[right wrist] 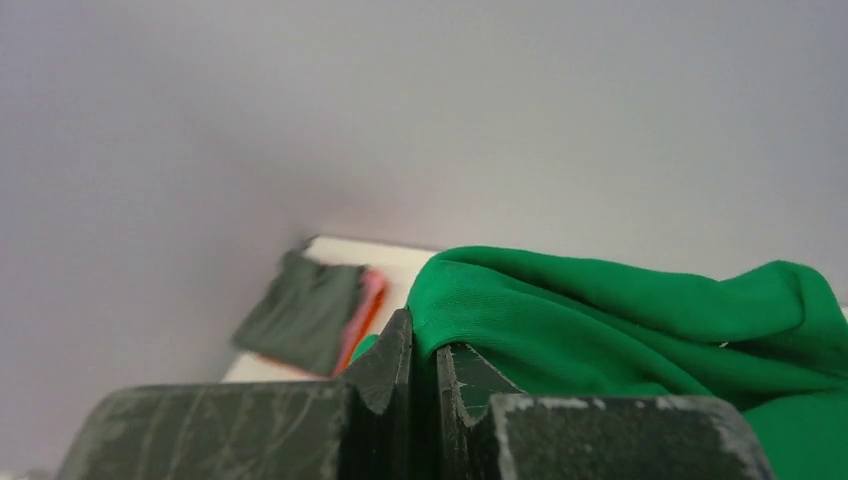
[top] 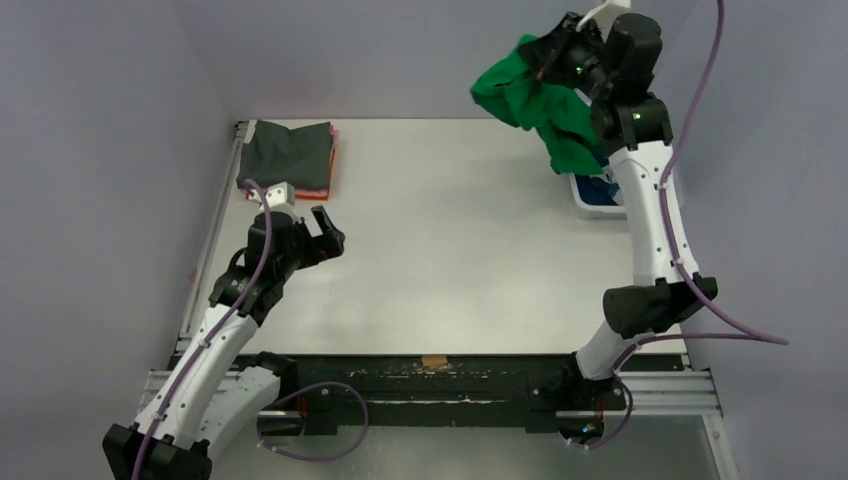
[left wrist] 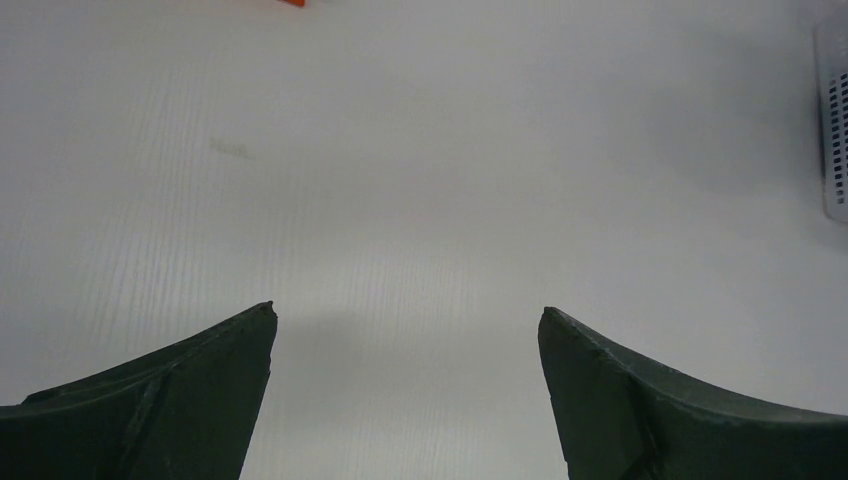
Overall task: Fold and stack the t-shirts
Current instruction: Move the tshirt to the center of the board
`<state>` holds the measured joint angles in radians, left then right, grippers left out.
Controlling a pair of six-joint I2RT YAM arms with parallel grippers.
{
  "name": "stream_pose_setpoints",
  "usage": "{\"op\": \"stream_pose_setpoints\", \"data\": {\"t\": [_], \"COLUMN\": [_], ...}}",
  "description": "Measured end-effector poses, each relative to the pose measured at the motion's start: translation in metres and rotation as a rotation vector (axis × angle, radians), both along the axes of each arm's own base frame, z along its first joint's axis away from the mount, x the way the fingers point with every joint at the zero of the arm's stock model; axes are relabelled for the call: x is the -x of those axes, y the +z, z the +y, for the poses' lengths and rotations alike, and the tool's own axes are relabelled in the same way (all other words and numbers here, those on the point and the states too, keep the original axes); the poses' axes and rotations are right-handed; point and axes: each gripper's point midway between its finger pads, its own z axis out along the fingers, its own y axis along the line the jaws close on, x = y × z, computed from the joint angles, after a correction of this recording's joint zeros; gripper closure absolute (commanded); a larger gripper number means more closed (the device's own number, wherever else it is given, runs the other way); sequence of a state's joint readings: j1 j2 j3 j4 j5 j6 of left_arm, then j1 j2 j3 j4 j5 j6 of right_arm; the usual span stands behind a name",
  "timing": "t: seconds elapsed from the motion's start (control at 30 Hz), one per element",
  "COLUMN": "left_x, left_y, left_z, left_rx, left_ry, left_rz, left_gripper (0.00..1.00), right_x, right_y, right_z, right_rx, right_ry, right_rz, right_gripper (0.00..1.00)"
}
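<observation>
The bright green t-shirt (top: 535,105) will next be spread on the table's empty middle, as my right gripper swings away from the basket, then moves down and back.
My right gripper (top: 550,52) is shut on the bright green t-shirt (top: 535,105) and holds it high above the table's far right, the cloth hanging down bunched. In the right wrist view the green t-shirt (right wrist: 640,320) drapes over my closed gripper (right wrist: 428,345). A folded stack with a dark grey t-shirt (top: 288,155) on top of pink and orange ones lies at the far left corner; the stack also shows in the right wrist view (right wrist: 305,310). My left gripper (top: 330,232) is open and empty over bare table, near that stack. In the left wrist view it (left wrist: 408,325) is spread wide.
The white lattice basket (top: 583,203) stands at the right edge under the hanging shirt, with blue cloth (top: 600,192) inside; its wall shows in the left wrist view (left wrist: 832,120). The white table (top: 450,250) is bounded by grey walls at left, back and right.
</observation>
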<state>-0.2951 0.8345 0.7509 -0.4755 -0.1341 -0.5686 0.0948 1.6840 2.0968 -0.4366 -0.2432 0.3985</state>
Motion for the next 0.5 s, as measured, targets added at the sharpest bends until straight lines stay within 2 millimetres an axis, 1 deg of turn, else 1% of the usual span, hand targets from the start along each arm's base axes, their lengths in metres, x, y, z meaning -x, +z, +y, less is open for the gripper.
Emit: {"op": "stream_pose_setpoints", "data": {"t": [0.07,0.1,0.17,0.23,0.27,0.33,0.43,0.47,0.5], "left_x": [0.007,0.012,0.02,0.028,0.032,0.041,0.052,0.055,0.058], "left_y": [0.005,0.008,0.012,0.013,0.013,0.012,0.01,0.009,0.008], "left_z": [0.002,0.003,0.005,0.007,0.008,0.012,0.02,0.023,0.025], "left_rx": [0.019,0.026,0.043,0.058,0.064,0.073,0.078,0.077,0.078], "left_ry": [0.007,0.01,0.015,0.023,0.028,0.047,0.087,0.098,0.111], "left_rz": [-0.021,-0.031,-0.053,-0.06,-0.061,-0.053,-0.044,-0.041,-0.038], "left_gripper": [0.0,0.0,0.0,0.0,0.0,0.0,0.0,0.0,0.0], "right_x": [0.026,0.039,0.064,0.087,0.096,0.106,0.109,0.108,0.108], "right_y": [0.013,0.017,0.019,0.018,0.017,0.011,0.0,-0.007,-0.018], "right_z": [0.055,0.078,0.121,0.156,0.168,0.186,0.197,0.198,0.196], "right_rx": [-0.009,-0.012,-0.016,-0.017,-0.018,-0.017,-0.012,-0.006,0.007], "right_ry": [0.164,0.235,0.372,0.491,0.537,0.606,0.646,0.647,0.64], "right_rz": [-0.029,-0.036,-0.04,-0.033,-0.027,-0.01,0.013,0.023,0.041], "right_gripper": [1.0,1.0,1.0,1.0,1.0,1.0,1.0,1.0,1.0]}}
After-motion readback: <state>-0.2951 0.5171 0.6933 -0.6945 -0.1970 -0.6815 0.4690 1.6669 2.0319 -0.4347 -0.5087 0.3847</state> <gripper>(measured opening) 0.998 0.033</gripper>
